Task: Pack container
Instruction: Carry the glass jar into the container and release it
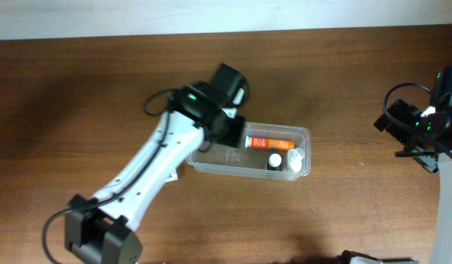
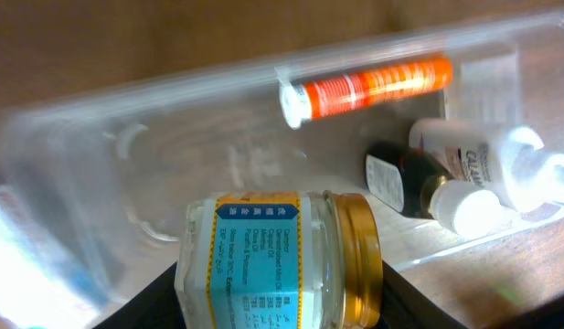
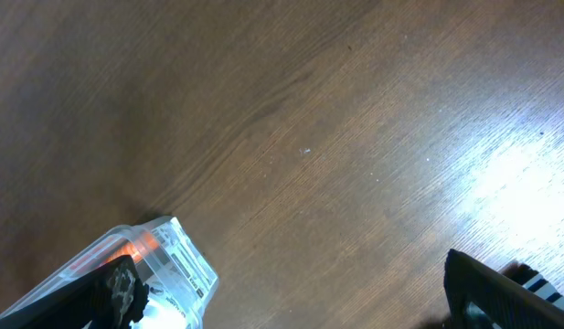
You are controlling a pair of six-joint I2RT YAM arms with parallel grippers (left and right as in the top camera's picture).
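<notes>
The container's bottom beside the dark bottle is bare, so next my left gripper should shift toward that bottle, lower the glass jar (image 2: 282, 260) and open there.
The clear plastic container (image 1: 302, 133) sits mid-table and shows in the left wrist view (image 2: 172, 110) and the right wrist view (image 3: 176, 247). Inside lie an orange tube (image 1: 273, 142) (image 2: 373, 87), a dark bottle with a white cap (image 1: 274, 159) (image 2: 419, 183) and a white bottle (image 1: 295, 158) (image 2: 487, 160). My left gripper (image 1: 224, 132) (image 2: 277, 302) is shut on a glass jar (image 2: 282, 260) with a gold lid and blue label, held over the container's left end. My right gripper (image 1: 423, 143) (image 3: 291, 315) is open and empty, far right of the container.
A small white carton (image 1: 171, 176) peeks out from under the left arm, beside the container's left corner. Bare brown wood surrounds the container. A pale wall edge runs along the back of the table.
</notes>
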